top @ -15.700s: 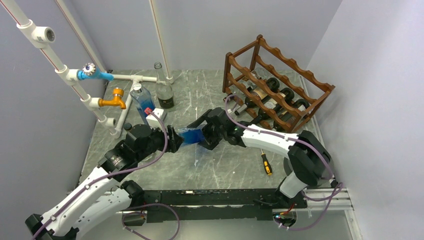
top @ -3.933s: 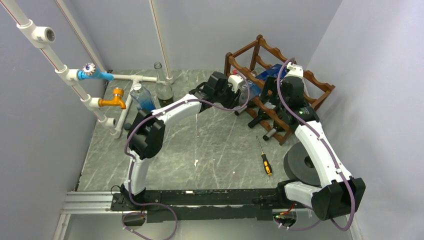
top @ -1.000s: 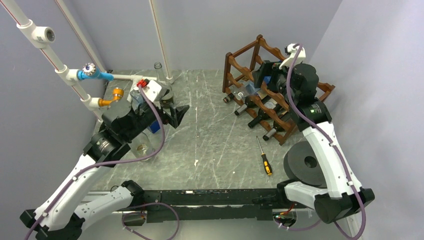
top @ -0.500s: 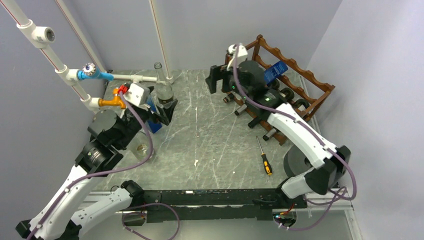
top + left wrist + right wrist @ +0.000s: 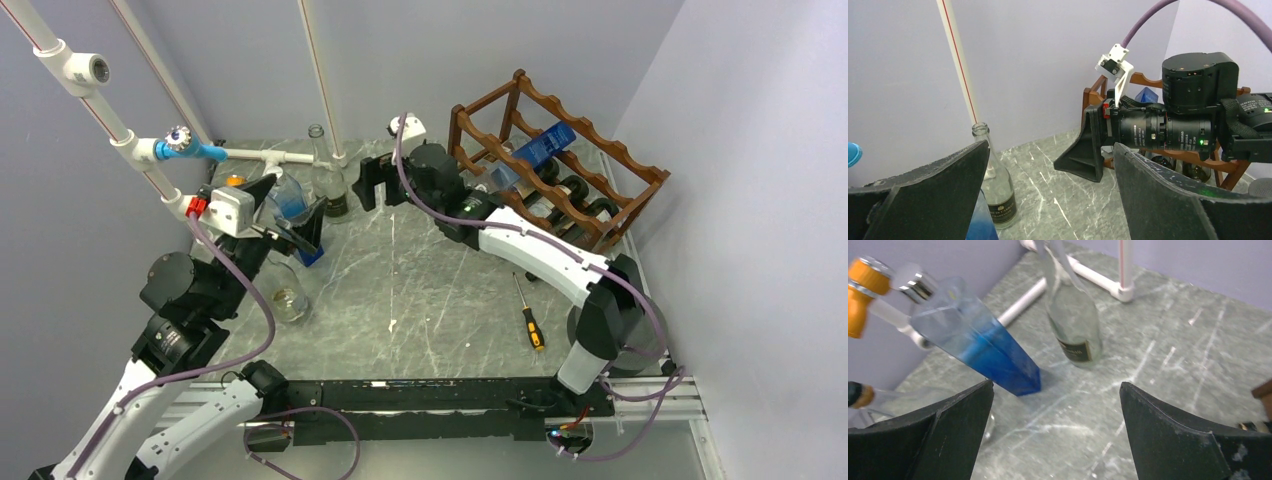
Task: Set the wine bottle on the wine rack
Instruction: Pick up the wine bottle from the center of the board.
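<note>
I will move my right gripper across and around the square blue bottle's lower body (image 5: 1009,363), as the blue bottle stands to the gripper's left in the top view.
The dark reddish-brown wine rack (image 5: 600,150) stands at the back right, with a blue bottle (image 5: 540,148) lying across its top tier and dark bottles (image 5: 575,190) lower down. A clear wine bottle (image 5: 326,180) with a dark label stands upright by the back wall, also in the left wrist view as the clear wine bottle (image 5: 998,195) and the right wrist view (image 5: 1073,325). My right gripper (image 5: 372,185) hangs open just right of it, empty (image 5: 1055,435). My left gripper (image 5: 297,196) is open and empty (image 5: 1050,200), beside a second, square blue bottle (image 5: 292,210).
White pipes with a blue tap (image 5: 185,145) and an orange tap (image 5: 863,295) run along the left. A glass bottle (image 5: 286,300) stands near the left arm. A screwdriver (image 5: 531,325) lies front right, next to a grey disc (image 5: 600,335).
My right arm has swung left from the rack to the standing bottles, leaving the blue bottle on the top tier. My left arm has drawn back to the left.
</note>
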Controlling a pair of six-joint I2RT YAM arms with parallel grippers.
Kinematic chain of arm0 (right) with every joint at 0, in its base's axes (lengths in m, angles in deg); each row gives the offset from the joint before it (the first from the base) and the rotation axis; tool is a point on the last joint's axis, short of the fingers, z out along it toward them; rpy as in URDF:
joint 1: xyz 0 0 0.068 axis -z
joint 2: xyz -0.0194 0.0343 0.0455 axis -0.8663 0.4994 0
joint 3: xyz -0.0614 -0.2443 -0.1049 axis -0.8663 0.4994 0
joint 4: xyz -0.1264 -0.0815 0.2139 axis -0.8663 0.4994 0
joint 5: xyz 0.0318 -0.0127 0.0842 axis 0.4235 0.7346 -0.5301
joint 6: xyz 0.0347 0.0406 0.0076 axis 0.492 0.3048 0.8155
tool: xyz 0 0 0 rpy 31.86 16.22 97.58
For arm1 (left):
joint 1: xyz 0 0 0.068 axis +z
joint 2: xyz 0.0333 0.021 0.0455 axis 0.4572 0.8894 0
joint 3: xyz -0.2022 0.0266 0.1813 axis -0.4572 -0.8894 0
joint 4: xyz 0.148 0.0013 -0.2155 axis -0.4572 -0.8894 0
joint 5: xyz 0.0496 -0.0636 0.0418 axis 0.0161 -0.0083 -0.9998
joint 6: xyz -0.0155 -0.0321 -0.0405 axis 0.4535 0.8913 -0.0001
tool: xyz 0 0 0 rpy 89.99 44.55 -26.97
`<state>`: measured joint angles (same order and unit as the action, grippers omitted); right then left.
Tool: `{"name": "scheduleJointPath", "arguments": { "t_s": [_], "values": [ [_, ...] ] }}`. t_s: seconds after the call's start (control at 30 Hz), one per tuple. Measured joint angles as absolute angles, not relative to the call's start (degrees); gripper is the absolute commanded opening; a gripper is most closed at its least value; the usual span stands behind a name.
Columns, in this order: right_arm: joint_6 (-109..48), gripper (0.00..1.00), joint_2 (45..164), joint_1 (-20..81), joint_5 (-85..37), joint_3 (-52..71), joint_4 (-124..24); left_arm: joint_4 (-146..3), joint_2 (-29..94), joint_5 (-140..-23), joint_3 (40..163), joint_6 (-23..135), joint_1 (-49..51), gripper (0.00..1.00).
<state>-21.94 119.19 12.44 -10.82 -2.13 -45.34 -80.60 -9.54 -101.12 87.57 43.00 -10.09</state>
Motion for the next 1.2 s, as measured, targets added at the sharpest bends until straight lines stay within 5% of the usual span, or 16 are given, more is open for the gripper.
{"name": "scheduleJointPath", "arguments": {
  "t_s": [0.57, 1.2],
  "values": [
    [-18.4, 1.0, 132.7, 3.5, -12.0, -1.0, -70.6, -79.7, -14.6, -104.3, 85.8, 43.6, -8.7, 0.99],
    [-17.7, 0.93, 149.2, 1.0, -10.4, -15.7, -71.1, -78.5, -13.8, -111.6, 84.7, 43.5, -8.2, 0.96]
  ]
}}
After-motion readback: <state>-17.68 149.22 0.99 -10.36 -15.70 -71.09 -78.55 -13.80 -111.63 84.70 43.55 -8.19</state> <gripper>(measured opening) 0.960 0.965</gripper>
